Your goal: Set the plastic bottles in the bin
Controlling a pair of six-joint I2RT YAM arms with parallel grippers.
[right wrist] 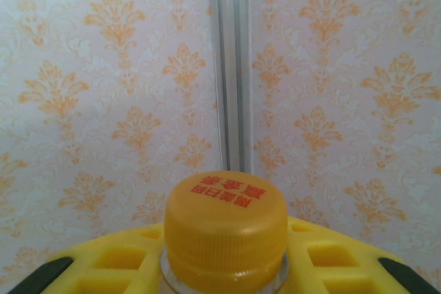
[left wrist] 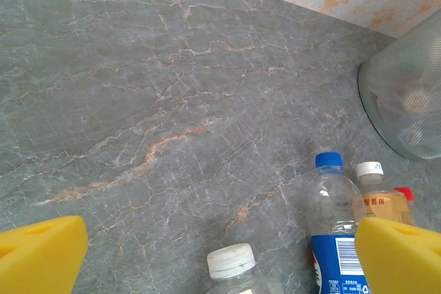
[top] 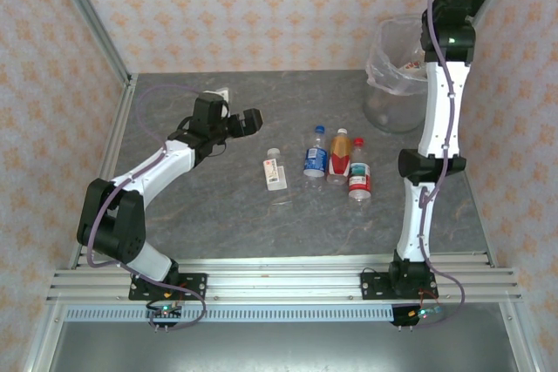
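Observation:
My right gripper, still facing the wallpaper, should tip down over the bin's lined opening below and release the yellow-capped bottle.
Four plastic bottles lie mid-table: a white-capped one, a blue-labelled one, an orange-labelled one and a red-labelled one. My left gripper hovers open to their left; in its wrist view its yellow fingertips stand wide apart above the white cap and next to the blue-capped bottle. The grey bin stands at the back right. My right arm is raised high by the bin. My right gripper is shut on a yellow-capped bottle, facing the wallpaper.
Patterned walls and metal frame posts close in the table on the left, back and right. The bin's lined wall shows at the right of the left wrist view. Bare grey marble lies in front of the bottles.

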